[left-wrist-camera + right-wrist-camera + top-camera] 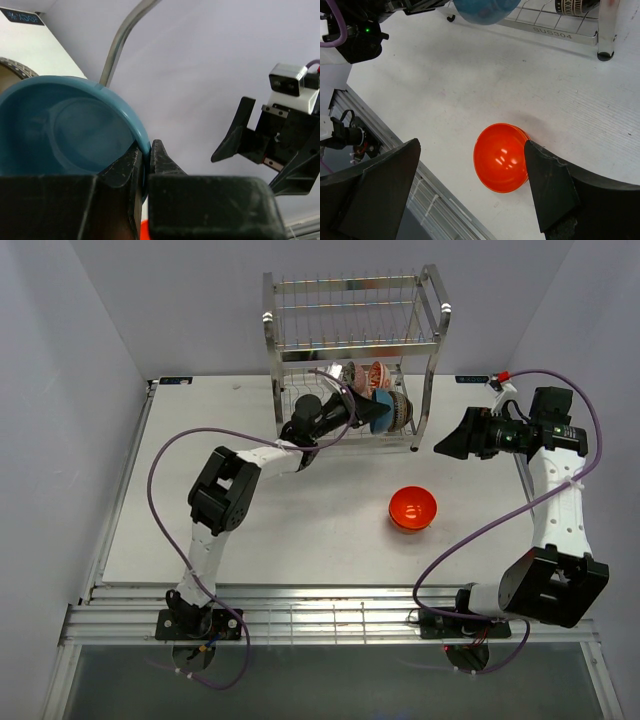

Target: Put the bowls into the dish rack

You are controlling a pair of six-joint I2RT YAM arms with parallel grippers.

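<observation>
I need to lower the blue bowl with my left gripper next, onto the wires of the rack's lower shelf beside the brown bowl, and let go of the blue bowl's rim, because those wires below are empty.
My left gripper (376, 417) is shut on the rim of the blue bowl (386, 422) and holds it tilted at the front of the dish rack (350, 335), at its lower tier. In the left wrist view the jaws pinch the blue bowl's rim (75, 125). The red-and-white patterned bowl (379, 375) and the brown bowl (401, 408) stand on edge in the lower tier. The orange-red bowl (412, 508) sits upright on the table, and shows in the right wrist view (501, 157). My right gripper (452, 445) is open and empty, raised right of the rack, above that bowl.
The rack's right front post (606, 30) and its base frame (555, 25) stand beyond the orange-red bowl. The white table (250, 530) ends at a metal rail (330, 615) near the arm bases. The right gripper (240, 135) shows in the left wrist view.
</observation>
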